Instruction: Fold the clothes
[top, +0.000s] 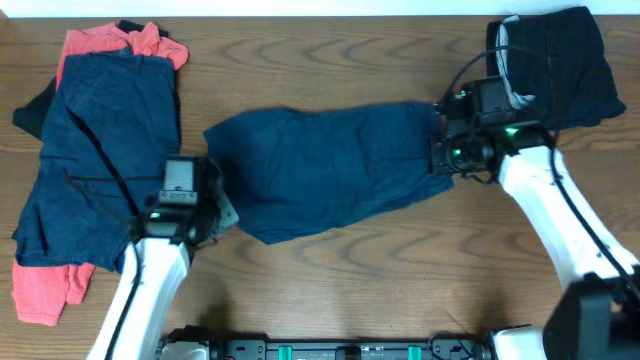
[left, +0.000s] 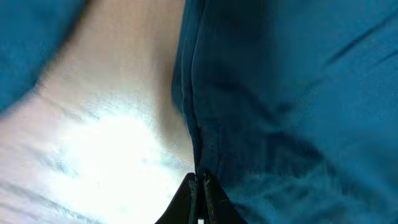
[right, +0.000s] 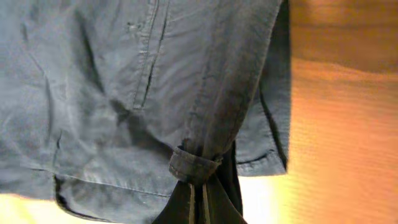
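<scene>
My left gripper lifts, moves outward, and releases the shorts' edge above the far tabletop next, which is bare and lies outward of it.
Navy blue shorts (top: 330, 170) are held up, stretched between my grippers over the middle of the table. My left gripper (top: 212, 200) is shut on their left edge; the left wrist view shows the jaws (left: 199, 182) pinched on a seam of the navy fabric (left: 292, 106). My right gripper (top: 440, 150) is shut on their right end; the right wrist view shows the jaws (right: 198, 186) clamped on a belt loop of the waistband (right: 194, 165).
A pile of navy garments (top: 95, 150) with coral-red ones (top: 120, 42) under it lies at the left. Folded black clothes (top: 560, 65) sit at the back right. Wooden table (top: 380, 290) shows in front.
</scene>
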